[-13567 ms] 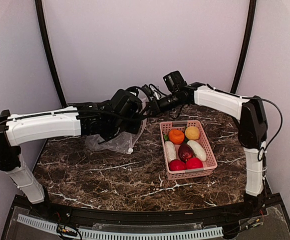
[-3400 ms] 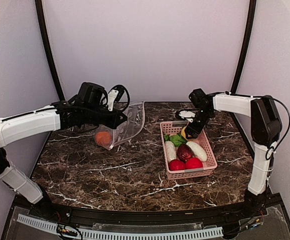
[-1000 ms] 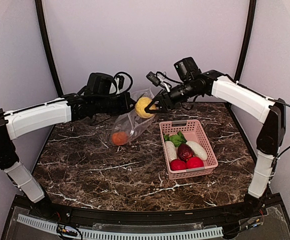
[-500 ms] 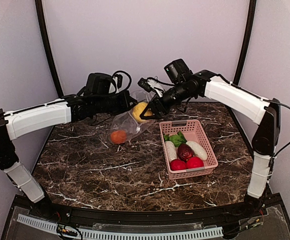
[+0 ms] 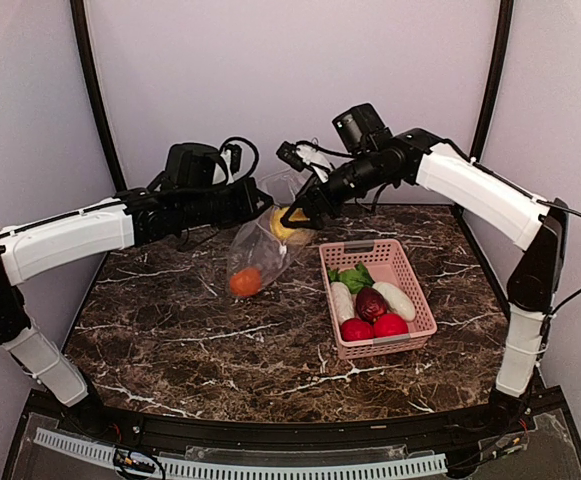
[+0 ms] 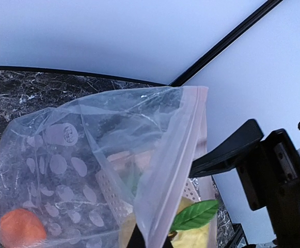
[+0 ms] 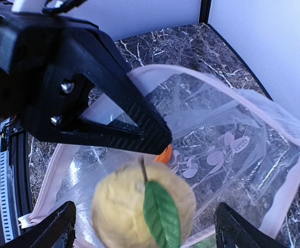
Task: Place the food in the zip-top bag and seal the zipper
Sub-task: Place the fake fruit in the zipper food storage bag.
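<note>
The right gripper moves away from the bag (image 5: 255, 255) and down onto the maroon fruit (image 5: 372, 304) next, since that lies below it and to its right in the top view.
My left gripper (image 5: 262, 204) is shut on the upper edge of the zip-top bag (image 5: 255, 255) and holds it hanging above the table, mouth open. An orange ball (image 5: 245, 282) lies at the bag's bottom. My right gripper (image 5: 296, 211) is open at the mouth. A yellow ball with a green leaf (image 7: 124, 206) sits blurred and loose between its spread fingertips (image 7: 51, 232), inside the pink zipper strip (image 7: 289, 191). In the left wrist view the bag (image 6: 113, 155), its zipper (image 6: 199, 124) and the yellow ball (image 6: 196, 235) show.
A pink basket (image 5: 417, 290) stands on the marble table to the right of the bag. It holds two white pieces (image 5: 341, 302), a maroon fruit (image 5: 372, 304), two red fruits (image 5: 389, 325) and green leaves (image 5: 353, 277). Black frame posts rise at the back corners.
My right gripper's jaws have spread and let go of the yellow ball, which now sits loose in the bag's mouth. The bag with the orange ball has been lifted higher and to the right.
</note>
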Robot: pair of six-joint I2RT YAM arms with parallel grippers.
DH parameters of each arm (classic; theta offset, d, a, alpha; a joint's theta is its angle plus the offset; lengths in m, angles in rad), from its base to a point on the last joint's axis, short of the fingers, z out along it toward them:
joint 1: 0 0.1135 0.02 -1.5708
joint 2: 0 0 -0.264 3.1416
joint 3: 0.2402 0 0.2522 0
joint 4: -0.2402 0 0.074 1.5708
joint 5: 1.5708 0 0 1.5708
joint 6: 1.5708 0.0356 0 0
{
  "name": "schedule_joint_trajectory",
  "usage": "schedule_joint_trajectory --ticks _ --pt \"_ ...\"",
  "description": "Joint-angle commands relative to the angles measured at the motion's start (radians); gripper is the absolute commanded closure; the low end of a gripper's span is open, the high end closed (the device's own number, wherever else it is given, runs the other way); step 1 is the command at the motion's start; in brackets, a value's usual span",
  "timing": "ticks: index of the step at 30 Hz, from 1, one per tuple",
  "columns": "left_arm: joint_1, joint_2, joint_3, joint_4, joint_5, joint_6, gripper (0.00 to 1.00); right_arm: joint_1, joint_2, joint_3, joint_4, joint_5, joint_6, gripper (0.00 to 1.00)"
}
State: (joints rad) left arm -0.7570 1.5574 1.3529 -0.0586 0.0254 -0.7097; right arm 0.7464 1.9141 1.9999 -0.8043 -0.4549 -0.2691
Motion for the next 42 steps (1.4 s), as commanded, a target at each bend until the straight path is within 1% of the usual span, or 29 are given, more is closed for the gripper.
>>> schedule_joint_trajectory --ticks 1,8,13,15,17,18,19,20,21,22,23,26,31,34,36,40,42 --pt "-0.005 -0.030 -0.021 -0.015 0.002 0.016 0.99 0.004 -0.074 0.026 0.010 0.060 -0.040 0.10" --pt "-0.006 -0.029 -0.015 -0.023 0.012 0.020 0.99 0.004 -0.054 0.008 0.013 0.088 -0.038 0.11" --pt "-0.005 -0.035 0.001 -0.058 0.002 0.052 0.99 0.002 -0.108 0.014 0.014 0.122 -0.074 0.11" --pt "-0.003 -0.027 0.052 -0.132 -0.007 0.109 0.99 -0.009 -0.152 0.003 0.015 0.143 -0.092 0.11" --pt "0.003 -0.009 0.161 -0.293 -0.093 0.195 0.99 -0.033 -0.206 -0.019 0.021 0.161 -0.097 0.11" --pt "0.008 -0.001 0.241 -0.427 -0.116 0.251 0.99 -0.053 -0.230 -0.037 0.020 0.158 -0.094 0.11" --pt "0.025 0.018 0.282 -0.492 -0.142 0.275 0.99 -0.076 -0.256 -0.058 0.018 0.144 -0.095 0.11" --pt "0.037 0.027 0.356 -0.615 -0.147 0.319 0.99 -0.101 -0.282 -0.091 0.018 0.125 -0.100 0.12" --pt "0.054 0.040 0.388 -0.672 -0.164 0.339 0.99 -0.125 -0.312 -0.131 0.017 0.116 -0.107 0.12" --pt "0.060 0.042 0.436 -0.770 -0.177 0.371 0.99 -0.150 -0.332 -0.175 0.017 0.113 -0.112 0.12" --pt "0.066 0.038 0.452 -0.836 -0.194 0.387 0.99 -0.173 -0.349 -0.225 0.017 0.109 -0.113 0.12" --pt "0.068 0.016 0.502 -0.917 -0.200 0.441 0.99 -0.235 -0.388 -0.371 0.008 0.079 -0.130 0.14" --pt "0.068 0.024 0.582 -1.051 -0.188 0.475 0.99 -0.270 -0.418 -0.564 0.004 0.098 -0.179 0.18" --pt "0.069 0.044 0.580 -1.064 -0.150 0.471 0.99 -0.278 -0.412 -0.631 -0.005 0.108 -0.180 0.20" --pt "0.068 0.048 0.559 -1.042 -0.076 0.456 0.99 -0.284 -0.404 -0.653 -0.009 0.120 -0.179 0.21" --pt "0.068 0.051 0.463 -0.941 0.039 0.427 0.99 -0.288 -0.380 -0.683 -0.008 0.172 -0.185 0.25" --pt "0.068 0.058 0.430 -0.912 0.063 0.418 0.99 -0.289 -0.361 -0.692 -0.009 0.189 -0.188 0.26"
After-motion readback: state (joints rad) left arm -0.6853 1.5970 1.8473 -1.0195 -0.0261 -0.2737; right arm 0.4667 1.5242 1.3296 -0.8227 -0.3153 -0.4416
